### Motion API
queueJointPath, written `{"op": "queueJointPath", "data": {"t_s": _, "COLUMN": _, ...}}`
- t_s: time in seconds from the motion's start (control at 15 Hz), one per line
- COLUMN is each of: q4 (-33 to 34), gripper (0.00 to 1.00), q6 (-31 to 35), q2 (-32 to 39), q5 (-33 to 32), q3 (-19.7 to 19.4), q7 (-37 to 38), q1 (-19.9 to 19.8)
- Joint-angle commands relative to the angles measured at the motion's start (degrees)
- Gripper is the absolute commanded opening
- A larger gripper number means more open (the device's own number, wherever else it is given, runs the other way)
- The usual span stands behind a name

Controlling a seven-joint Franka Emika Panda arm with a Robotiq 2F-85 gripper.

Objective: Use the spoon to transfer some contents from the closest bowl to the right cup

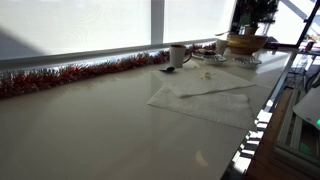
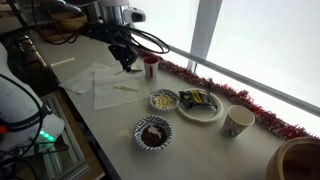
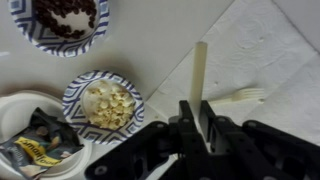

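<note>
My gripper moves down toward the table next, over to the napkins' edge by the bowl of pale pieces. A clear spot there has space for the spoon.
My gripper is shut on the pale handle of the spoon, which sticks out beyond the jaws; its scoop end is hidden. In an exterior view the gripper hangs above the table beside a red and white cup. A patterned bowl of dark pieces stands near the table's front edge. A second patterned bowl of pale pieces stands behind it. A paper cup stands farther along the table.
White napkins lie under the gripper, with a pale fork on them. A plate with snack packets sits by the bowls. Red tinsel lines the window edge. A wooden bowl stands at the far end.
</note>
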Motion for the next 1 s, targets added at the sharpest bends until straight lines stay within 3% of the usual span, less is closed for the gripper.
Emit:
{"op": "queueJointPath", "data": {"t_s": 0.0, "q4": -7.19, "gripper": 0.03, "q6": 4.78, "q2": -0.36, "q5": 1.41, "q3": 0.19, "q7": -3.8, "q1": 1.68}}
{"op": "queueJointPath", "data": {"t_s": 0.07, "q4": -3.91, "gripper": 0.03, "q6": 4.75, "q2": 3.76, "q5": 2.42, "q3": -0.5, "q7": -4.79, "q1": 2.65}}
{"op": "queueJointPath", "data": {"t_s": 0.53, "q4": -5.35, "gripper": 0.03, "q6": 18.16, "q2": 15.27, "q5": 6.77, "q3": -2.85, "q7": -5.34, "q1": 2.15}}
{"op": "queueJointPath", "data": {"t_s": 0.93, "q4": -5.3, "gripper": 0.03, "q6": 33.89, "q2": 26.61, "q5": 12.79, "q3": -1.09, "q7": -3.74, "q1": 1.28}}
